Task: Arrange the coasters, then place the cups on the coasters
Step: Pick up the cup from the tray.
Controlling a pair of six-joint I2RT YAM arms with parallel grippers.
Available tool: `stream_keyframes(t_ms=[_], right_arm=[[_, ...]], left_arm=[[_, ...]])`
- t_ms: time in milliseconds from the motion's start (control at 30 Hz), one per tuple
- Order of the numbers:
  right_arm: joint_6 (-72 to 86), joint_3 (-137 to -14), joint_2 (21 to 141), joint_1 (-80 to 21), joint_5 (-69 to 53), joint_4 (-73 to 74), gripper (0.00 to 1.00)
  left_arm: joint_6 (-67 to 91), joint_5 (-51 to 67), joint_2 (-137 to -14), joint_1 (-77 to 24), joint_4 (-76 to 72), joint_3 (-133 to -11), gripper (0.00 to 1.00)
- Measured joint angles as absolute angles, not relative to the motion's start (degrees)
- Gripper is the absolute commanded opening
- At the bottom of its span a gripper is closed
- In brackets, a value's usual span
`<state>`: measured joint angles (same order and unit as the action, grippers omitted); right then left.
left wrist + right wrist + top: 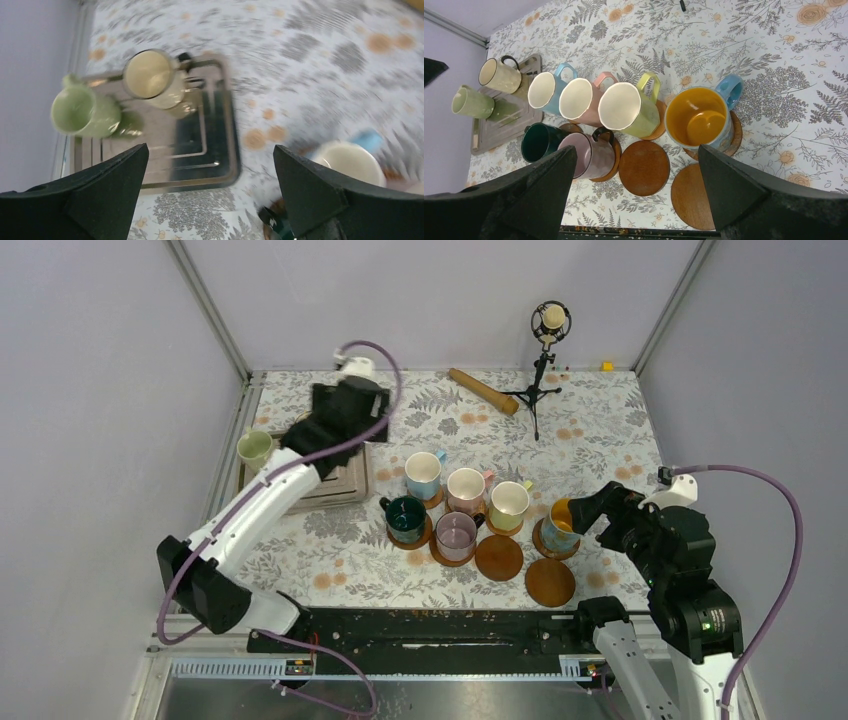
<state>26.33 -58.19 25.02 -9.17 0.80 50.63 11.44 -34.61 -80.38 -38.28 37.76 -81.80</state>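
My left gripper should go left in the top view and down onto the beige cup's rim by the light green cup [82,112], as the beige cup's handle points away.
Six cups stand on coasters at mid-table: light blue [423,475], pink [465,488], pale yellow-green [509,503], dark green [405,518], mauve [456,535], and blue with a yellow inside [699,117]. Two coasters [644,167] [691,197] lie bare in front of them. A light green cup [82,112] and a beige cup [150,77] sit on the tray [210,145]. My left gripper [210,200] hangs open and empty above the tray's near right corner. My right gripper [636,200] is open and empty just to the right of the blue cup with the yellow inside.
A wooden rolling pin [483,390] and a small microphone stand [545,360] are at the back of the table. The cage wall runs close along the tray's left side. A black rail [430,630] borders the table's near edge.
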Motion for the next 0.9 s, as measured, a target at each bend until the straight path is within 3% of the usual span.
stream_keyframes(t_ms=[167,400,600,900], right_arm=[[26.35,-58.19,25.02,-9.17,0.69,50.52,1.00],[26.33,-58.19,25.04,-9.17,-2.20,50.24,1.00],[26.33,-57.58,24.97,-9.17,-3.68,48.71,0.99],[26.35,-56.34,24.97,-9.17,-4.23,48.10,0.99]], left_arm=[[20.10,-30.81,-80.53,-19.68,38.98,-81.52,0.98],[26.74,-20.03,-85.54,-2.07,37.17,-81.82,0.82],[27.00,-12.38,-98.37,2.20,36.27,-88.14,0.67],[25.58,-8.25,-110.74,4.10,36.84,-94.06,0.55]])
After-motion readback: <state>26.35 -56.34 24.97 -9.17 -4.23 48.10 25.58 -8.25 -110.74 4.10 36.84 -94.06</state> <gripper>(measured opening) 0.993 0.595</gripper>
